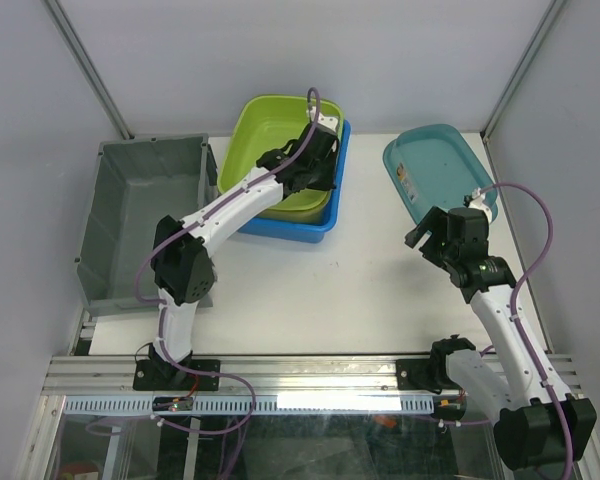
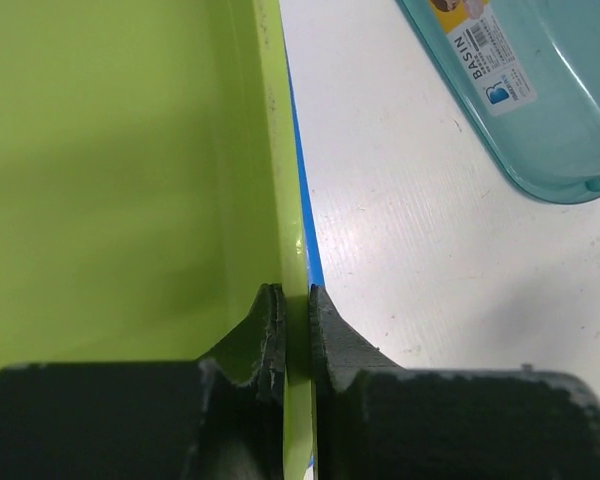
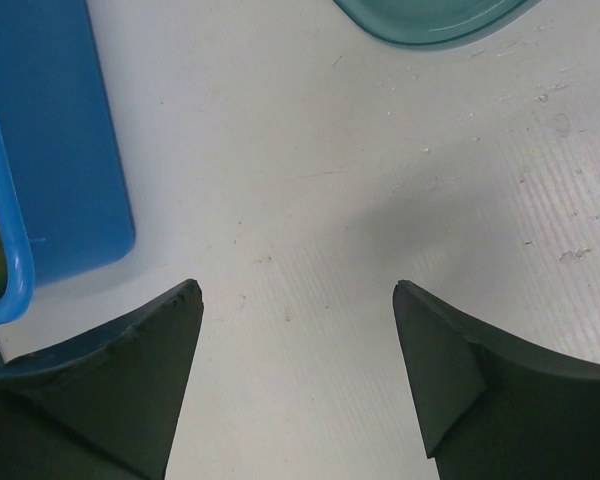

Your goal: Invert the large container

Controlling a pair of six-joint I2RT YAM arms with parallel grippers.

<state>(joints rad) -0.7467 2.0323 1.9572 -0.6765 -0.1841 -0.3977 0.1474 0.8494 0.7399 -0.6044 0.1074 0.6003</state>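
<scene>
The green container opens upward, so I will next lift my left gripper, turn it toward the right in the top view and let go over bare tabletop near the teal basin.
A large lime-green container (image 1: 270,135) sits nested in a blue container (image 1: 310,225) at the back middle of the table. My left gripper (image 1: 328,180) is shut on the green container's right rim. In the left wrist view the thin green wall (image 2: 110,180) runs between the two fingers, which press on it from both sides at the left gripper (image 2: 297,300). A strip of the blue container (image 2: 306,235) shows just outside the rim. My right gripper (image 1: 427,238) hangs open over bare table, and in its own view the right gripper (image 3: 298,290) holds nothing.
A grey bin (image 1: 140,215) stands open side up at the table's left edge. A teal basin (image 1: 435,170) lies at the back right, just beyond the right gripper, and shows as the teal basin (image 2: 540,90) in the left wrist view. The blue container's corner (image 3: 60,150) is left of the right gripper.
</scene>
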